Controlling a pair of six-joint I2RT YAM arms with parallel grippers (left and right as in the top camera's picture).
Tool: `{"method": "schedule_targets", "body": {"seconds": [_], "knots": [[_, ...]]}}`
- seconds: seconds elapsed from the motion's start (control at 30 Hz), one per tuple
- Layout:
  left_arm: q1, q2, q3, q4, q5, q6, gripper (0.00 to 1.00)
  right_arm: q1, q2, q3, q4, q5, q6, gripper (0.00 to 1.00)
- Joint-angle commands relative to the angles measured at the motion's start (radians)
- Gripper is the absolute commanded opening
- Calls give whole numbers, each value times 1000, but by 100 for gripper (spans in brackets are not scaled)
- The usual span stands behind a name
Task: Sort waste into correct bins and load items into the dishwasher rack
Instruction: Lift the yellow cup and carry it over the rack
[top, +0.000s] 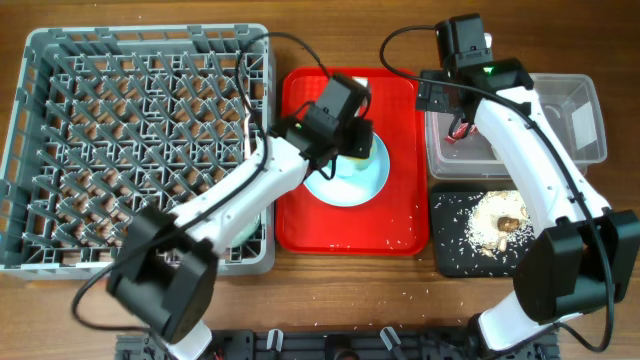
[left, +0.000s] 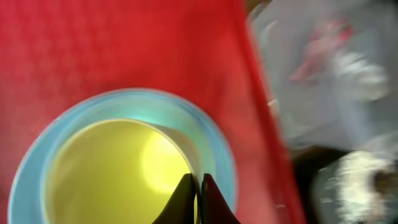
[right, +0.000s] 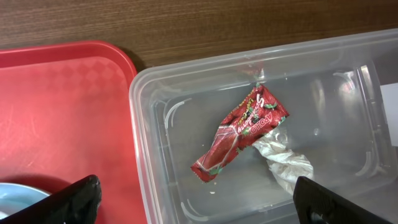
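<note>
My left gripper should go up, swing over the rack's far cells beside the red tray, turn the cup (left: 112, 174) sideways, go down and let go of it, because those cells are empty.
My left gripper (top: 352, 145) (left: 199, 186) is shut on the rim of the small yellow cup (left: 112, 174), which it holds above the light blue dishes (top: 372, 185) (left: 214, 149) on the flat red tray (top: 345, 228). My right gripper (top: 458, 122) (right: 196, 190) is open and empty above the clear tub (top: 578, 100) (right: 140, 124). The red wrapper (right: 239, 134) and the white tissue (right: 286, 163) lie inside the tub. Rice scraps (top: 492, 212) lie in the black tray (top: 450, 255). The grey dishwasher rack (top: 60, 120) is at the left.
A pale green bowl (top: 250, 226) shows in the rack's near right corner, partly under my left arm. A few rice grains lie on the table in front of the red tray. The rack's other cells look empty but for some cutlery along the right side. The tub and black tray sit close to the red tray's right edge.
</note>
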Motion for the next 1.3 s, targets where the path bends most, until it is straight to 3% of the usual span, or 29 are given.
{"method": "schedule_targets", "body": {"seconds": [0.0,0.07,0.13,0.23,0.4,0.5,0.6,0.8,1.03,1.27], "knots": [[19,-177,91,-43,36,-39,4,-3,-7,6,2,23,-11,100],[73,-241,91,-86,45,-66,4,-3,-7,6,3,23,-11,100],[148,-268,91,-119,148,-80,4,-3,-7,6,3,23,-12,100],[330,-262,90,-129,394,-106,4,-3,-7,6,2,23,-12,100],[658,-137,90,-23,1023,-160,4,-3,-7,6,3,23,-11,100],[789,-6,90,42,1273,-204,4,-3,-7,6,3,23,-12,100],[863,131,90,90,1413,-242,4,-3,-7,6,2,23,-12,100],[996,291,90,111,1418,-259,4,-3,-7,6,2,23,-12,100],[1027,298,74,77,1183,-233,4,-3,-7,6,2,23,-12,100],[1022,298,74,77,1361,-253,4,-3,-7,6,3,23,-12,100]]}}
